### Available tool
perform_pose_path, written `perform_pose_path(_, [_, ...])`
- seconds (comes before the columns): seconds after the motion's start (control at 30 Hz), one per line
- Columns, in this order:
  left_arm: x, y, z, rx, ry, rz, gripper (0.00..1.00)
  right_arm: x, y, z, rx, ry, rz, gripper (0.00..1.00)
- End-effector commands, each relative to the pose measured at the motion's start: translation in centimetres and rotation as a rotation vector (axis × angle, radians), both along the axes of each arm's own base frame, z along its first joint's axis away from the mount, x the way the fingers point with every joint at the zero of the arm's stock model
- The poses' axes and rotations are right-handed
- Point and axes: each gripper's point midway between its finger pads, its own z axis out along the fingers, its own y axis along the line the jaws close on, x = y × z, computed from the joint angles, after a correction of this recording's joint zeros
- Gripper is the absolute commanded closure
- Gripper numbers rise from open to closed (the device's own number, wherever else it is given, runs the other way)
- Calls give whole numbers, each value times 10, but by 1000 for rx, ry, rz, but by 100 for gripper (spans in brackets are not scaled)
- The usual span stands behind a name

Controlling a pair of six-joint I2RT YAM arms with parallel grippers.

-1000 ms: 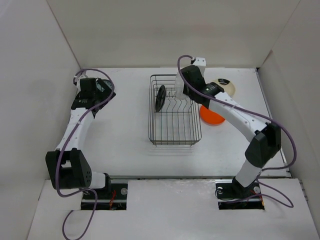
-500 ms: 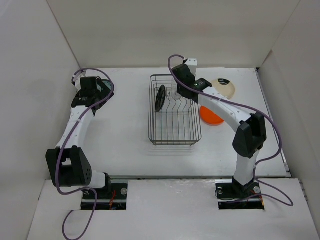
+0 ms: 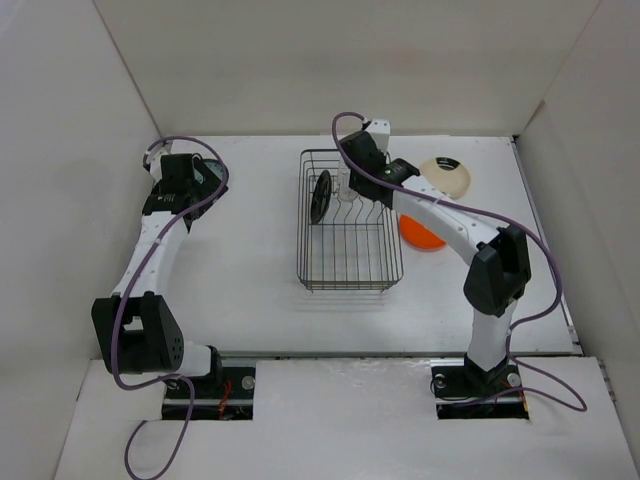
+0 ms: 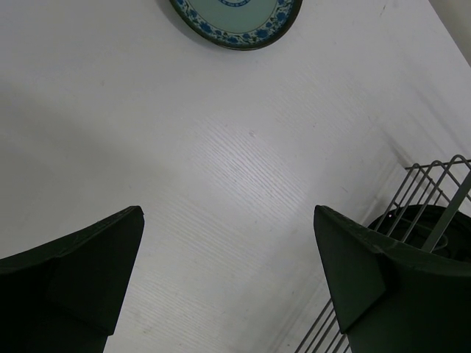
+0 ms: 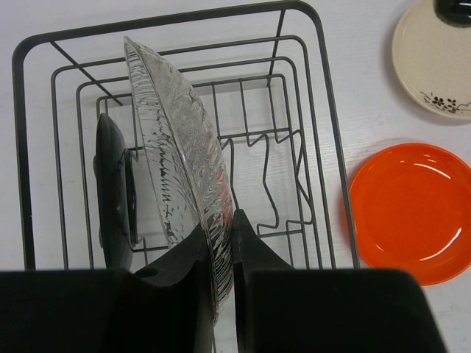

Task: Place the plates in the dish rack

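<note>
I will next move my right gripper down and toward the black plate and release the glassy plate (image 5: 180, 169) in the slot beside that black plate. That slot is empty.
The wire dish rack (image 3: 350, 225) stands mid-table. A black plate (image 3: 320, 196) stands on edge in its far left slot. My right gripper (image 3: 348, 185) is shut on a pale, glassy grey-white plate (image 5: 180, 169), held on edge over the rack (image 5: 257, 140), just right of the black plate (image 5: 112, 191). The orange plate (image 3: 422, 232) and the cream plate (image 3: 447, 176) lie flat right of the rack. My left gripper (image 3: 185, 170) is open and empty above the table at the far left. The teal plate (image 4: 235, 18) lies flat beyond it.
White walls close in the table at the back and on both sides. The rack's corner (image 4: 427, 184) with the black plate (image 4: 412, 224) shows at the right of the left wrist view. The orange plate (image 5: 408, 209) lies close to the rack's right rim.
My right arm has shifted a little left over the rack with the grey-white plate, closer to the black plate. The left arm has not moved.
</note>
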Motion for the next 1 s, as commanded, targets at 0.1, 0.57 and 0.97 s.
perform_pose_path(0.1, [5, 3, 23, 7, -52, 15, 0, 4, 14, 10, 53, -31, -5, 100])
perform_pose_path(0.57, [3, 4, 21, 13, -43, 22, 0, 5, 28, -10, 58, 11, 15, 96])
perform_pose_path(0.97, [5, 5, 13, -2, -22, 17, 0, 1, 37, -17, 46, 26, 33, 40])
